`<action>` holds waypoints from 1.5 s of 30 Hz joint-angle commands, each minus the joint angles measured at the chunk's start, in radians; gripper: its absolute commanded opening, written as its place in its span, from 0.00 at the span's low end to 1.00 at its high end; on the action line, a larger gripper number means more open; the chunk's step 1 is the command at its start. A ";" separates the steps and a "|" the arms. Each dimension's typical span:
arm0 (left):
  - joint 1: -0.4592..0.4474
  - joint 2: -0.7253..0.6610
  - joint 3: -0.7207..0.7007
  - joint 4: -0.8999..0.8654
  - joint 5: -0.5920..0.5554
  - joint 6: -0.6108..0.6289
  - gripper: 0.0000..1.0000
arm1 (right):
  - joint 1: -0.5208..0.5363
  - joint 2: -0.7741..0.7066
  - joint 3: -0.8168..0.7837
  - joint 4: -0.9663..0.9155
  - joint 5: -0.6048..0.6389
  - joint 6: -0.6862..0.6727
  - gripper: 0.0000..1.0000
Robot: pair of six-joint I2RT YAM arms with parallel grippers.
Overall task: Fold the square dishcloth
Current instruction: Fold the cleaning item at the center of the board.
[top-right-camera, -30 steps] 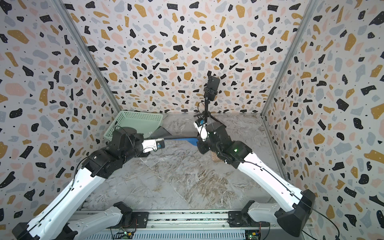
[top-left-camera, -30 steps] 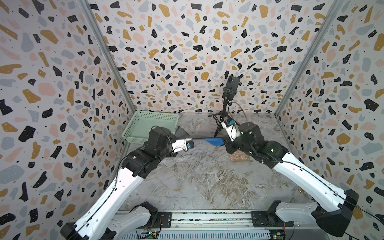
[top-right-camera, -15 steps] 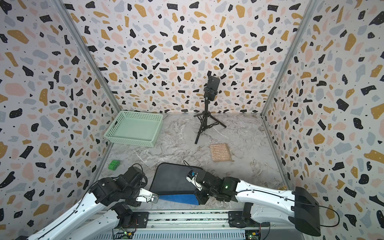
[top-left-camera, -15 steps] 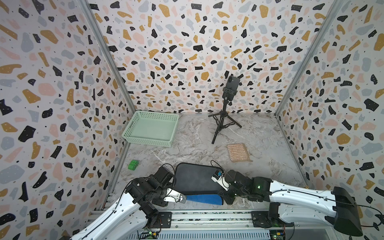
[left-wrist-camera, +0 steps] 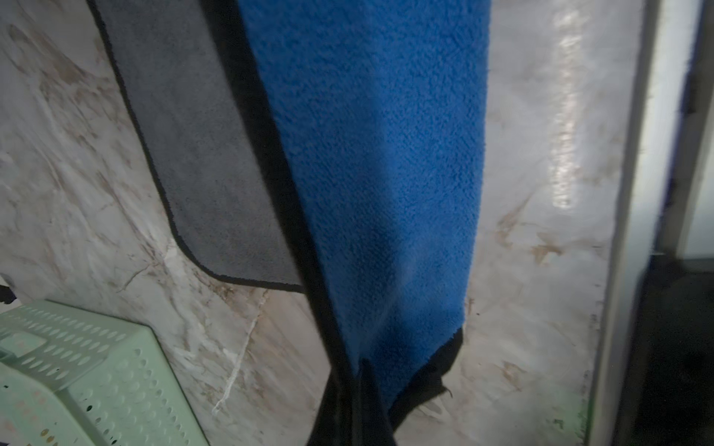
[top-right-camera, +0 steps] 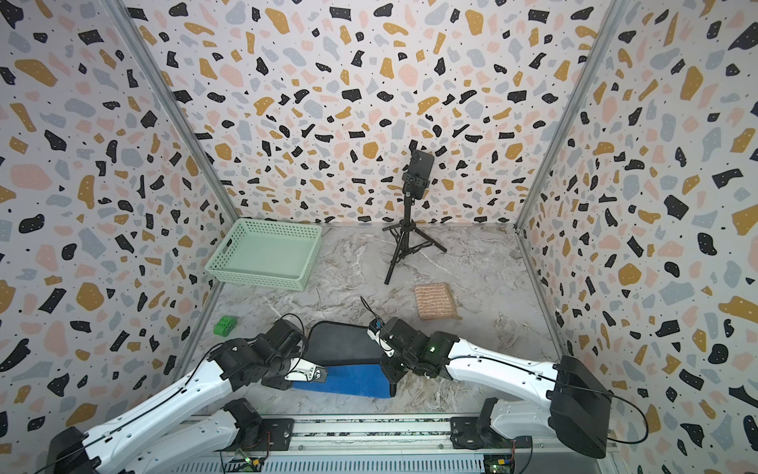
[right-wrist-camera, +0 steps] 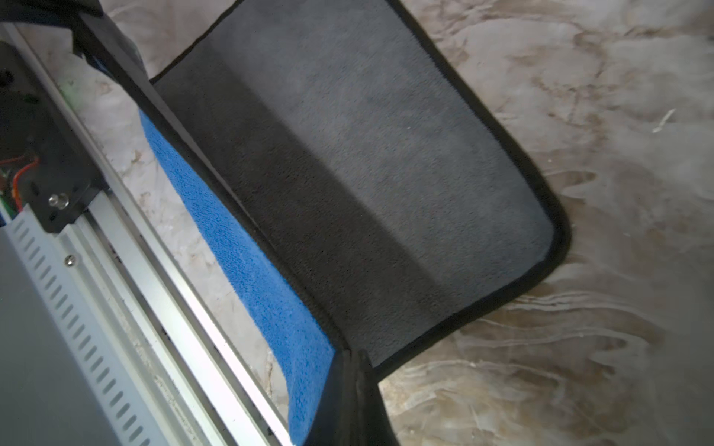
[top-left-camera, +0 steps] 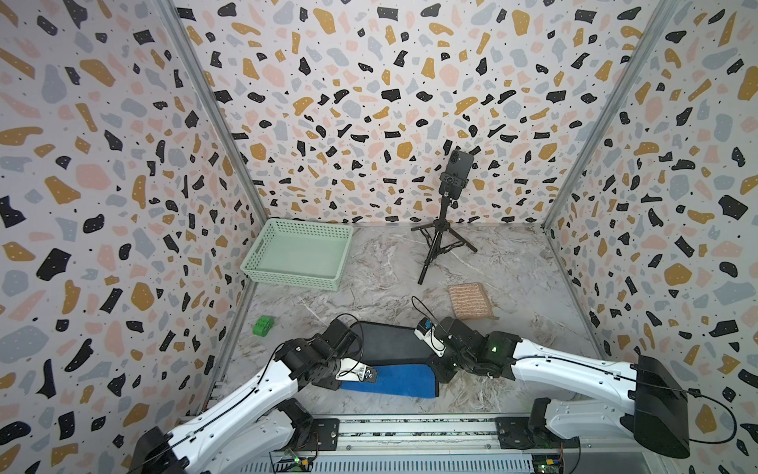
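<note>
I will next move my left gripper outward and down and release its corner over the dishcloth's far grey corner (top-right-camera: 318,325) (left-wrist-camera: 199,256), because that corner lies flat, outward of the gripper and below it.
The square dishcloth (top-left-camera: 389,344) (top-right-camera: 344,344), grey on top, blue underneath, with black trim, lies near the table's front edge. Its near edge is lifted and curled, so the blue side (top-left-camera: 393,381) faces the front in both top views. My left gripper (top-left-camera: 369,374) (top-right-camera: 318,373) is shut on the cloth's near left corner. My right gripper (top-left-camera: 438,366) (top-right-camera: 389,369) is shut on the near right corner. In the left wrist view the blue face (left-wrist-camera: 386,154) runs away from the left gripper (left-wrist-camera: 357,386). In the right wrist view the grey face (right-wrist-camera: 367,173) lies flat beyond the right gripper (right-wrist-camera: 357,363).
A mint green basket (top-left-camera: 299,254) stands at the back left. A phone on a black tripod (top-left-camera: 443,230) stands at the back middle. A beige striped cloth (top-left-camera: 469,301) lies right of centre, and a small green block (top-left-camera: 262,326) by the left wall. The metal rail (top-left-camera: 410,435) runs along the front.
Both arms carried the stretched cloth from the back of the table to the front and laid its far part down. Over the last half second the held edge moved toward the back, over the grey side.
</note>
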 commanded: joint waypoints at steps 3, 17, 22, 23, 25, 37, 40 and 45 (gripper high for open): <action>0.008 0.124 0.032 0.225 -0.121 0.007 0.00 | -0.067 0.051 0.052 -0.041 0.025 -0.048 0.00; 0.122 0.390 0.151 0.387 -0.107 -0.002 0.00 | -0.174 0.212 0.119 0.046 0.033 -0.093 0.00; 0.134 0.452 0.163 0.440 -0.109 -0.006 0.00 | -0.208 0.262 0.131 0.098 0.052 -0.102 0.00; 0.138 0.462 0.168 0.449 -0.109 -0.008 0.00 | -0.210 0.271 0.136 0.108 0.062 -0.107 0.00; 0.146 0.489 0.179 0.478 -0.114 -0.013 0.00 | -0.212 0.288 0.144 0.120 0.081 -0.121 0.00; 0.168 0.649 0.243 0.569 -0.151 -0.034 0.00 | -0.222 0.365 0.176 0.141 0.146 -0.140 0.00; 0.169 0.659 0.233 0.599 -0.155 -0.034 0.24 | -0.223 0.385 0.183 0.137 0.178 -0.141 0.00; 0.171 0.633 0.216 0.642 -0.160 -0.039 0.57 | -0.223 0.398 0.187 0.117 0.231 -0.132 0.29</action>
